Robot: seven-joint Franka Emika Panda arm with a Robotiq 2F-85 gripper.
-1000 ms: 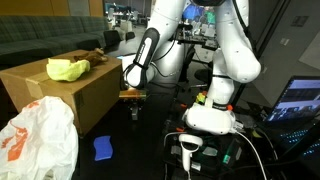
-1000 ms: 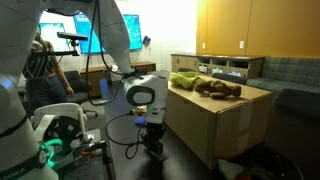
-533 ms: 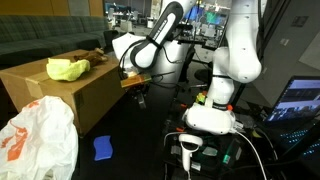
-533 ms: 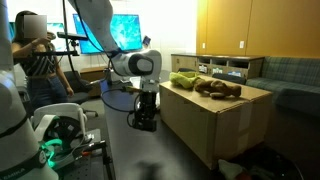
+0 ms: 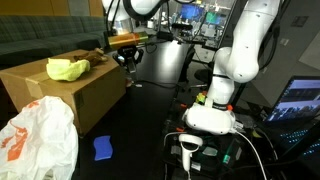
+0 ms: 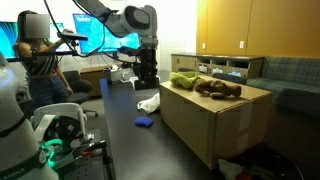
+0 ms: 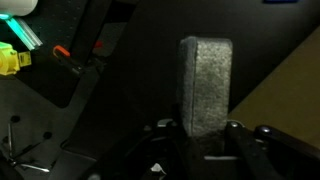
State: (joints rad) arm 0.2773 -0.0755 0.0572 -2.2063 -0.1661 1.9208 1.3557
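Observation:
I should raise my gripper and move it outward over the box (image 6: 212,125), then lower it onto the bare cardboard beyond the plush toy (image 6: 216,76) to let go of the block, because that spot is clear.
In the wrist view my gripper (image 7: 205,130) is shut on a grey, rough, upright block (image 7: 205,85) that stands up between the two fingers. In both exterior views the gripper (image 5: 127,56) (image 6: 147,74) hangs high in the air, about level with the top of a large brown box (image 5: 75,98) (image 6: 212,125) and just off its side. A green soft thing (image 5: 66,69) (image 6: 182,80) and a brown plush toy (image 6: 218,88) lie on the box top. The block shows between the fingers in the first exterior view but is hard to make out in the second.
A small blue pad (image 5: 103,147) (image 6: 145,122) lies on the dark table top near the box. A white plastic bag (image 5: 35,140) fills the near corner. A white object (image 6: 148,103) lies on the table top under the arm. A person (image 6: 38,55) stands by the monitors.
The arm has swung up from low near the table top to the height of the box top, carrying the grey block. The jaws have kept the same grip.

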